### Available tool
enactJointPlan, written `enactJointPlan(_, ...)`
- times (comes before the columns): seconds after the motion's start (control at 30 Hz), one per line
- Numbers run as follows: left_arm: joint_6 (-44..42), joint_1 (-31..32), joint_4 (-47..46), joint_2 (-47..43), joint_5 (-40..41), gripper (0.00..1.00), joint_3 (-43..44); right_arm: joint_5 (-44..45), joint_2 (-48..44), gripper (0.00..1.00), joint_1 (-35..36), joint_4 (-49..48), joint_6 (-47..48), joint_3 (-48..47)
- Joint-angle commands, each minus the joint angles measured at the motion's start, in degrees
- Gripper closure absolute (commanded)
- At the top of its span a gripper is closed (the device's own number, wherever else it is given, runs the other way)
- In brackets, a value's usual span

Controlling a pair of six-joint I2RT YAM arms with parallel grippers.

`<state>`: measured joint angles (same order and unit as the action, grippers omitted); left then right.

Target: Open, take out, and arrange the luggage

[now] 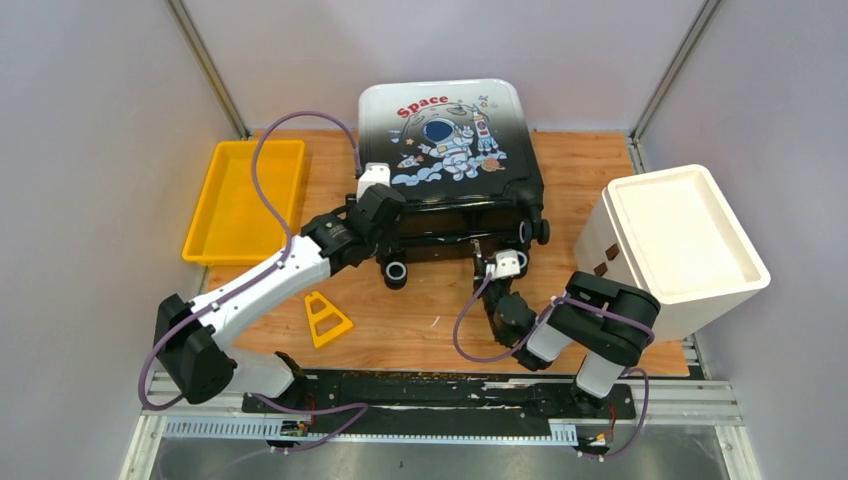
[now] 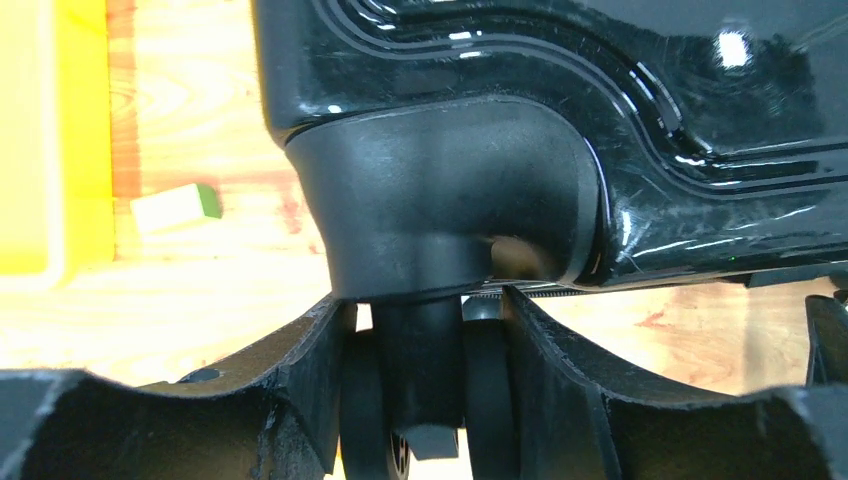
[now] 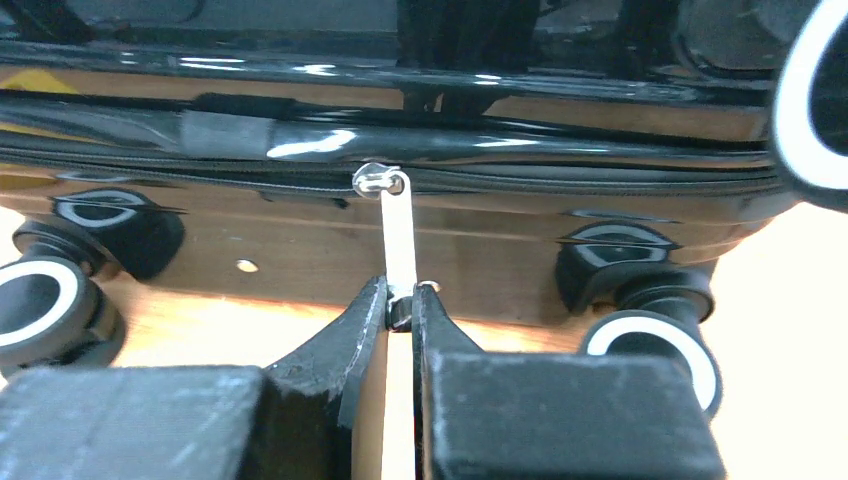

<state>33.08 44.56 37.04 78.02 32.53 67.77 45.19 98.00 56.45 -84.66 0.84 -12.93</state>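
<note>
My left gripper has the wheel and needs to pull it next toward the yellow tray and release it there, since my right gripper holds the zipper's pull.
The luggage lies flat at the back middle of the table, astronaut print up, wheels toward me. My left gripper is at its near left corner. In the left wrist view, my left gripper has both fingers pressed against the sides of a black twin wheel under the shell's corner housing. My right gripper is at the near end of the case. In the right wrist view, my right gripper is shut on the tip of the silver zipper pull, which hangs from the closed zipper line.
A yellow tray sits left of the case, and a small green block lies beside it. A white bin stands at the right. A yellow triangular piece lies near the left arm.
</note>
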Motion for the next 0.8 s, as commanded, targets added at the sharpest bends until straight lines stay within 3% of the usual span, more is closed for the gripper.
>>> enactJointPlan(0.0, -5.5, -3.8, 3.8, -6.9, 3.7, 1.00, 3.4, 6.5, -0.4, 1.00, -0.3, -4.4, 1.4, 1.9)
enactJointPlan(0.47, -12.1, -12.3, 3.7, -8.4, -0.4, 1.00, 4.8, 2.8, -1.5, 1.00, -0.3, -7.9, 0.9, 8.0)
enactJointPlan(0.77, -17.5, -17.0, 2.5, -7.6, -0.6, 1.00, 5.7, -7.5, -0.4, 1.00, -0.3, -8.5, 11.4, 9.2)
